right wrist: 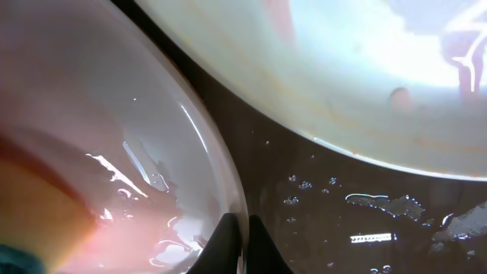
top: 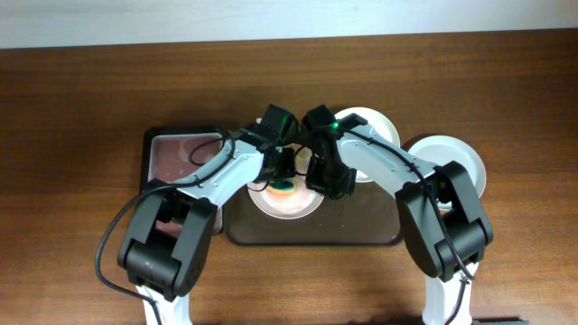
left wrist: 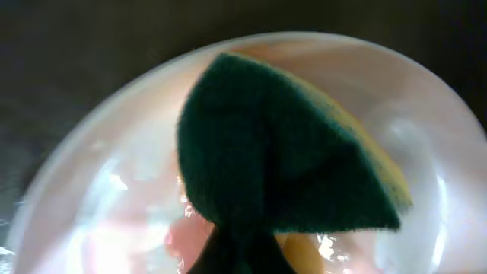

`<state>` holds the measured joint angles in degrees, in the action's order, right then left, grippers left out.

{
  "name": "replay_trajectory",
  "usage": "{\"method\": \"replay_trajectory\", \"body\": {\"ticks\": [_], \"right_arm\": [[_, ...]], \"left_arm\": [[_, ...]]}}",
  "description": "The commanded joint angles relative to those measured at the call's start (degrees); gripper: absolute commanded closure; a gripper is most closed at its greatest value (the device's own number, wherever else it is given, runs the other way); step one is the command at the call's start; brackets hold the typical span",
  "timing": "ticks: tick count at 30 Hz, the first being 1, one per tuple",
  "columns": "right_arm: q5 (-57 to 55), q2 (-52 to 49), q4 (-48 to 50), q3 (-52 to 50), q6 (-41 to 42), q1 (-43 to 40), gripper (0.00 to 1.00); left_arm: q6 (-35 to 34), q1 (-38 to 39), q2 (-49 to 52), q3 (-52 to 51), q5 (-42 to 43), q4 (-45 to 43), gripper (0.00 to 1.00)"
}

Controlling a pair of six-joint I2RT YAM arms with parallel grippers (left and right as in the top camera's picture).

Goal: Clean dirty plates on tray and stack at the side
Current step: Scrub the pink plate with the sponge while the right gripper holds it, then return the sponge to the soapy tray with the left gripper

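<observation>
The smaller tray's reddish inside has room for the sponge [top: 284, 186], so my left gripper should next move up, left in the overhead view and down onto it.
A white plate [top: 293, 208] lies on the dark brown tray [top: 361, 230]. My left gripper [top: 283, 171] is shut on a green and yellow sponge [top: 284, 186] and presses it into this plate. In the left wrist view the sponge [left wrist: 281, 152] covers the plate's [left wrist: 114, 190] middle, with the gripper [left wrist: 243, 255] at the bottom edge. My right gripper [top: 318, 185] is shut on the plate's right rim. In the right wrist view its fingers [right wrist: 243, 243] pinch the rim of the plate [right wrist: 114, 114]. A second plate [top: 370, 126] [right wrist: 342, 68] lies at the tray's back right.
A third white plate [top: 452, 158] sits on the table to the right of the tray. A smaller black tray with a reddish inside [top: 176, 153] stands at the left. The tray floor [right wrist: 342, 213] is wet with droplets.
</observation>
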<state>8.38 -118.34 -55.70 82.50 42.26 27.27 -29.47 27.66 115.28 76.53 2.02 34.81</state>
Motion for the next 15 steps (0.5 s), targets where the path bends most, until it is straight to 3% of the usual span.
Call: {"method": "replay_trajectory", "body": {"ticks": [1, 3, 8, 12, 15], "right_arm": [[-1.36, -0.44, -1.49, -0.98, -0.31, 0.63, 0.96], [-1.36, -0.44, -1.92, -0.98, -0.48, 0.63, 0.96], [-1.36, -0.44, -2.05, -0.98, -1.55, 0.63, 0.96], [-1.36, -0.44, -2.16, -0.98, -1.55, 0.63, 0.95], [-1.36, -0.44, -1.92, -0.96, -1.53, 0.63, 0.92]], "left_arm": [[-2.64, -4.52, -0.59, -0.68, -9.07, 3.67, 1.00], [-2.32, -5.14, -2.54, -0.68, -3.69, 6.80, 1.00], [6.88, -4.79, -4.42, -0.68, 17.57, 9.64, 1.00], [6.84, -4.79, -4.42, -0.68, 17.84, 8.48, 1.00], [4.35, -4.79, -4.35, -0.70, 7.04, 5.05, 1.00]]}}
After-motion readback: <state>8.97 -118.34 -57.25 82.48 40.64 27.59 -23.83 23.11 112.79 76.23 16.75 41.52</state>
